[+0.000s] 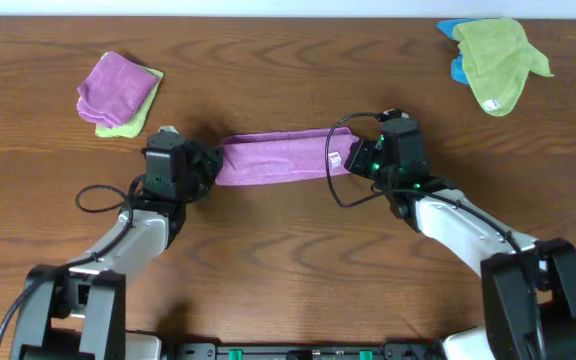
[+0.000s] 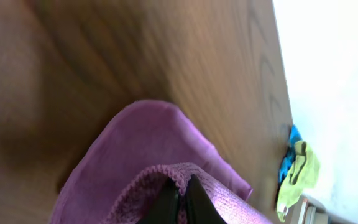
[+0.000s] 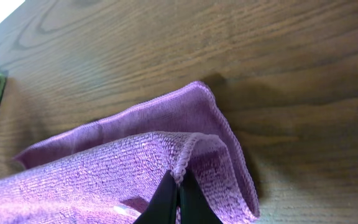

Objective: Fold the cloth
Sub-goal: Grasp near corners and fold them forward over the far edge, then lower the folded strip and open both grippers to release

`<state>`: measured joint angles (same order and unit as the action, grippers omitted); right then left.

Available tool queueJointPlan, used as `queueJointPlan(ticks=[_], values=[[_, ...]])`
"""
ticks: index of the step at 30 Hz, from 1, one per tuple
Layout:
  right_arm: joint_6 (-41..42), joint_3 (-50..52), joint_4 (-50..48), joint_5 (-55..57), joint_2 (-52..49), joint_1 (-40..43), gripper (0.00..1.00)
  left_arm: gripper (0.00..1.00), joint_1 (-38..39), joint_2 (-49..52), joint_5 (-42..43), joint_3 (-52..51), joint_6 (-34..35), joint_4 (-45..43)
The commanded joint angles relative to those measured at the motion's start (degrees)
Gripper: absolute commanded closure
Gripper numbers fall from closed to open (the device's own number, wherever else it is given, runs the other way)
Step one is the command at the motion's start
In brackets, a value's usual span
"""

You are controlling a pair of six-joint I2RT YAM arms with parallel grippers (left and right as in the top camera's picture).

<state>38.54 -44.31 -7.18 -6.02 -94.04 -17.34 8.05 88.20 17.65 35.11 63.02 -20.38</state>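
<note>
Next, the left gripper moves outward and down to let go of the hem on the lower layer's uncovered far edge.
A purple cloth (image 1: 278, 157) stretches as a folded band across the table's middle between my two grippers. My left gripper (image 1: 211, 162) is shut on the cloth's left end; in the left wrist view its black fingers (image 2: 180, 194) pinch the stitched hem of the cloth (image 2: 129, 155). My right gripper (image 1: 353, 157) is shut on the cloth's right end; in the right wrist view its fingers (image 3: 178, 190) clamp the hem of the upper layer of the cloth (image 3: 104, 168), with a lower layer lying on the wood beyond.
A folded purple cloth on a yellow-green one (image 1: 118, 92) lies at the back left. A green cloth over a blue one (image 1: 493, 55) lies at the back right, also in the left wrist view (image 2: 297, 174). The table is brown wood (image 1: 288, 260).
</note>
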Motion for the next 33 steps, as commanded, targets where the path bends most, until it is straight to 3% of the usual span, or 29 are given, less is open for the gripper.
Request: queueJointPlan(ticks=[1,7,19,29,33], values=[[-0.1,-1.1,-0.3,2.8,-1.2,-0.3,0.99,0.94,0.0,2.4,-2.9,0.4,0.0,-2.3],[-0.3,-1.1,-1.4,3.1,-2.5,-0.3,0.99,0.94,0.0,6.8,-2.8,1.0,0.5,-6.8],[-0.5,-1.3,-5.9,5.4,-6.5,-0.3,0.99,0.94,0.0,14.6,-3.0,7.8,-1.3,-6.9],[-1.4,-1.8,-8.3,5.6,-9.3,-0.3,0.99,0.94,0.0,15.6,-3.1,8.7,-4.0,-6.4],[-1.6,-1.8,-8.3,6.0,-9.3,-0.3,0.96,0.87,-0.1,15.6,-3.3,8.7,-5.4,-6.4]])
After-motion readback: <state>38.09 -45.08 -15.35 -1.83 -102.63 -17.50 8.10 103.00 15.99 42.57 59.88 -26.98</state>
